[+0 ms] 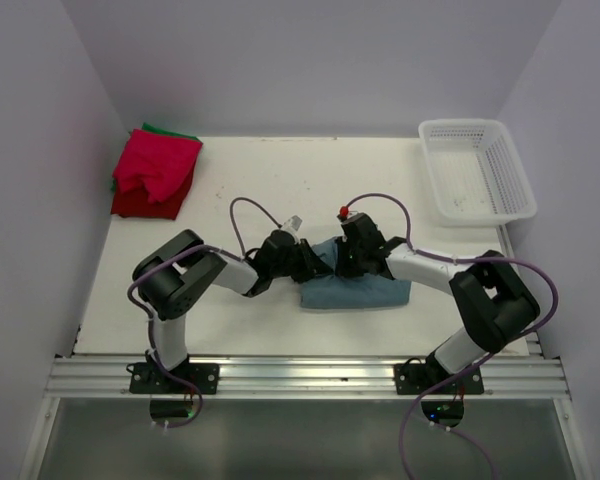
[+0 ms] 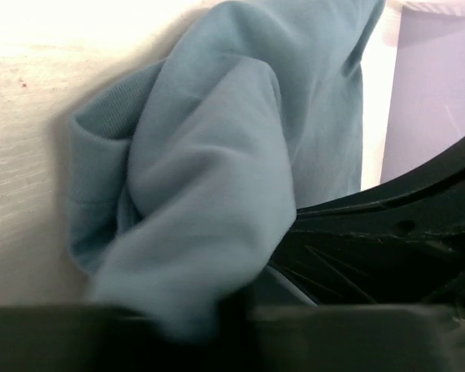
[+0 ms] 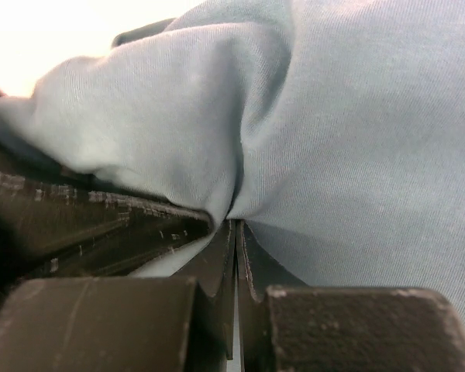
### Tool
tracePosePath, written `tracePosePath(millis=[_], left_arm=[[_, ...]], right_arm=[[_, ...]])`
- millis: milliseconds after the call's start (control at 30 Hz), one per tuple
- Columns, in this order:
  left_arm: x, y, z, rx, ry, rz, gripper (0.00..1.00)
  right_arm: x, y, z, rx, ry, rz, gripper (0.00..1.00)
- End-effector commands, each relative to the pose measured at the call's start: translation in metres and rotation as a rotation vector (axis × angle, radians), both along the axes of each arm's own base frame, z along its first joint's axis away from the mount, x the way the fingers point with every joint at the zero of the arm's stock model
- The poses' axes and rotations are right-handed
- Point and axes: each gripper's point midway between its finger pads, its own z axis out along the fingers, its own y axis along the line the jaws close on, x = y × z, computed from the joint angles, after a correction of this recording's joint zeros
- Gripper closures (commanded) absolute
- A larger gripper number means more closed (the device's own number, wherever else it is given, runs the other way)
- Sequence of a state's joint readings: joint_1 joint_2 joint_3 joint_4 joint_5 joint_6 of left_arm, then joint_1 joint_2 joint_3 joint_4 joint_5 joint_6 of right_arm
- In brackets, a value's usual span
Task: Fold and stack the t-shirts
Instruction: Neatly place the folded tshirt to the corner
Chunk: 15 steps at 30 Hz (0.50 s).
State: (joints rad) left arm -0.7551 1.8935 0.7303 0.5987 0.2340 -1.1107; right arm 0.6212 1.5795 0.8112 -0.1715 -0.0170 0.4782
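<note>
My left gripper brings the blue-grey t-shirt up, outward and to the left in the top view onto the folded red t-shirts next, releasing it because the stack lies there.
The dusty blue-grey t-shirt (image 1: pixel 365 292) lies bunched in a partly folded strip at the table's front middle. My left gripper (image 1: pixel 315 262) and right gripper (image 1: pixel 346 260) meet over its left end, nearly touching. In the right wrist view the right gripper (image 3: pixel 237 223) is shut, pinching a fold of the blue-grey cloth (image 3: pixel 356 139). In the left wrist view the cloth (image 2: pixel 209 178) hangs bunched and runs down into the left gripper (image 2: pixel 217 314), which looks shut on it. Folded red t-shirts (image 1: pixel 155 172) lie stacked at the back left, with a green one (image 1: pixel 172 130) showing underneath.
A white plastic mesh basket (image 1: pixel 477 170) stands at the back right corner. Purple walls close in the table on three sides. The metal rail (image 1: pixel 300 375) runs along the near edge. The other arm's black gripper (image 2: pixel 403 232) fills the right of the left wrist view.
</note>
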Motion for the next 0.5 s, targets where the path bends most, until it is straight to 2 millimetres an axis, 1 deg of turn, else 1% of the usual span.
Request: tracePosePath(millis=[0,100,167,233,300,333,367,400,433,467], left_arm=[[-0.049,0.027,-0.069,0.193,0.172,-0.066,1.00],[-0.043,0.029,-0.064,0.207,0.131,-0.064,1.00],[-0.034,0.029,-0.051,0.203,0.081,-0.056,1.00],[-0.025,0.033,-0.042,0.216,0.043,-0.032,1.00],[-0.018,0.041,-0.035,0.238,0.017,-0.019,1.00],[-0.010,0.046,-0.023,0.238,-0.012,0.003,1.00],[-0.006,0.051,-0.017,0.247,-0.038,0.008,1.00],[0.000,0.053,0.001,0.229,-0.076,0.020,1.00],[0.004,0.057,0.007,0.228,-0.092,0.034,1.00],[0.010,0.065,0.014,0.228,-0.099,0.057,1.00]], right_arm=[[0.004,0.001,-0.002,-0.003,-0.009,-0.002,1.00],[0.003,0.000,0.000,-0.003,-0.017,-0.002,1.00],[0.003,0.000,0.003,0.001,-0.023,0.002,1.00],[0.003,-0.001,0.007,0.002,-0.030,0.005,1.00],[0.004,0.001,0.021,0.019,-0.054,0.018,1.00],[0.004,0.002,0.028,0.027,-0.067,0.027,1.00],[0.006,0.004,0.046,0.054,-0.100,0.032,1.00],[0.007,0.005,0.057,0.068,-0.119,0.038,1.00],[0.007,0.005,0.069,0.077,-0.146,0.047,0.94],[0.011,0.007,0.086,0.096,-0.180,0.046,0.84]])
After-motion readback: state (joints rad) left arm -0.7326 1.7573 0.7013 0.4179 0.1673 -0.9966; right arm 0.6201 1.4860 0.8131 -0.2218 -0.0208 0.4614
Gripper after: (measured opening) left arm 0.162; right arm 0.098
